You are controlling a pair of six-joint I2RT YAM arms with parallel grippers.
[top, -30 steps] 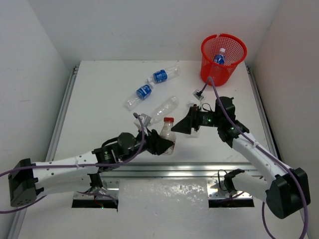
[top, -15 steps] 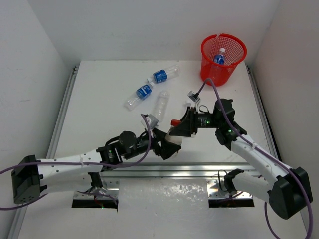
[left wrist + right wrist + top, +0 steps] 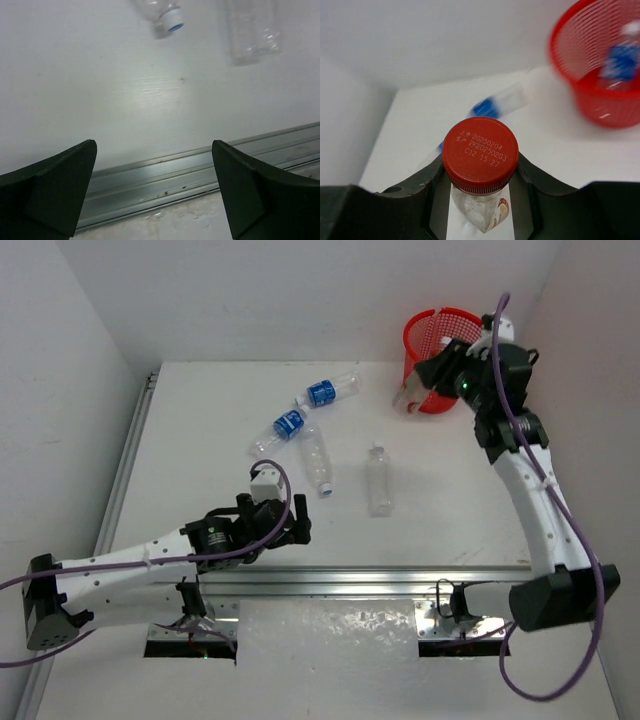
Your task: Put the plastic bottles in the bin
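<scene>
The red-capped bottle (image 3: 480, 155) is still hanging outside the bin's rim, and the bin's opening (image 3: 601, 45) lies outward of the right gripper. The robot will next carry the bottle outward over that opening and release it.
My right gripper (image 3: 418, 390) is raised beside the bin (image 3: 445, 312), shut on the red-capped bottle (image 3: 480, 155) just under its cap; its body (image 3: 409, 400) hangs at the bin's left side. In the right wrist view the bin (image 3: 592, 107) holds a blue-labelled bottle (image 3: 620, 60). Two blue-labelled bottles (image 3: 322, 392) (image 3: 288, 423) and two plain clear bottles (image 3: 317, 460) (image 3: 379, 480) lie on the table. My left gripper (image 3: 298, 523) sits low near the front, open and empty (image 3: 154, 150), with a white bottle cap (image 3: 172, 20) ahead of it.
A metal rail (image 3: 400, 575) runs along the table's front edge, right below the left gripper (image 3: 190, 172). White walls close the table in at the back and on both sides. The bin stands in the far right corner.
The right gripper shut on the red-capped bottle, took it from the left gripper and carried it up to the bin. The left gripper opened and drew back left.
</scene>
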